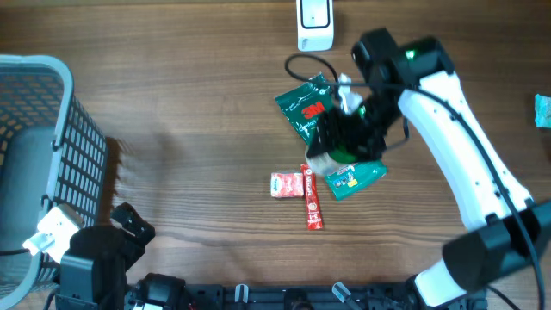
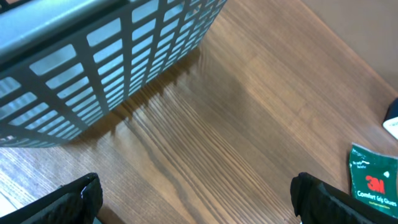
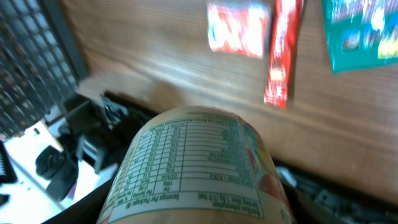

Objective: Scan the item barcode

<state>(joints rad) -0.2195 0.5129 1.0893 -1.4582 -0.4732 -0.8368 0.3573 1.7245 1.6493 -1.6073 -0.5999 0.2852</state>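
Observation:
The robot's right gripper should next move outward, turning the canister [image 1: 331, 159] toward the white scanner at the table's far edge [image 1: 315, 27], and release it there, since it still hangs short of the scanner.
My right gripper [image 1: 346, 138] is shut on the item, a round canister [image 3: 193, 168] with a nutrition table on its label, and holds it above the table. From overhead only the canister's [image 1: 331, 159] beige side and green end show under the gripper. No barcode shows on the face turned to the wrist camera. A white scanner [image 1: 315, 21] stands at the far edge, beyond the arm. My left gripper [image 1: 129, 224] is open and empty at the near left, its fingertips [image 2: 81, 199] wide apart over bare wood.
A grey mesh basket [image 1: 43, 155] stands at the left, also seen as a basket wall [image 2: 93, 56]. A green 3M packet [image 1: 303, 105], a small red-and-white packet [image 1: 287, 184] and a red stick pack [image 1: 312, 198] lie mid-table. A teal object [image 1: 542, 110] lies at the right edge.

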